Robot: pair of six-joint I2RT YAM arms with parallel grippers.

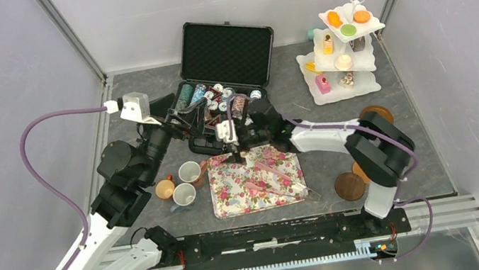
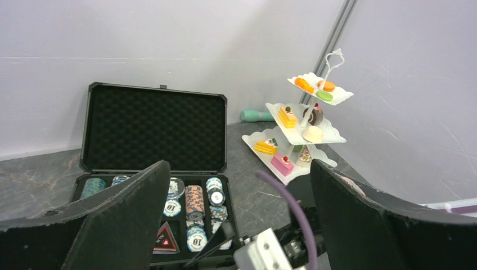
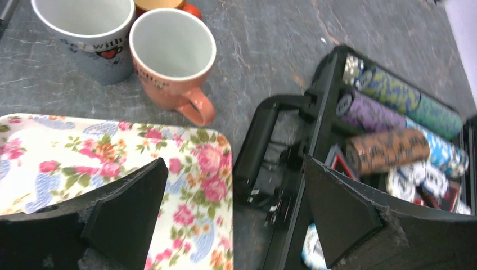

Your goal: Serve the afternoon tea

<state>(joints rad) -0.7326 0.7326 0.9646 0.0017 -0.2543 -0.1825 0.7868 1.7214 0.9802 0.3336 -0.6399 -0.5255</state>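
Observation:
My right gripper will go down onto the salmon-orange mug's handle (image 1: 204, 166) (image 3: 198, 107) next, to the left in the top view, as that handle sticks out toward the tray's far corner.
A white three-tier stand (image 1: 367, 86) at the back right holds toy cakes and macarons, with an orange macaron (image 1: 361, 16) and a green one (image 1: 348, 30) on top. It also shows in the left wrist view (image 2: 260, 144), with a pink cake (image 2: 282, 164) on the lowest tier. Three mugs stand left of the floral tray (image 1: 231, 197): a salmon-orange mug (image 1: 190, 172) (image 3: 171, 50), a grey-white printed mug (image 1: 184, 195) (image 3: 90, 34) and a small orange mug (image 1: 165, 187). My left gripper (image 1: 201, 115) (image 2: 239, 169) is open and empty over the chip case. My right gripper (image 1: 234, 151) (image 3: 233, 163) is open and empty over the tray's far corner (image 3: 214, 169).
An open black case (image 1: 224, 51) (image 2: 152, 129) with rows of poker chips (image 3: 388, 149) lies behind the tray, its handle (image 3: 256, 146) near my right gripper. Pink tongs (image 1: 268, 177) lie on the tray. Brown round coasters (image 1: 350, 186) lie near the right arm. A teal object (image 2: 256, 116) lies by the back wall.

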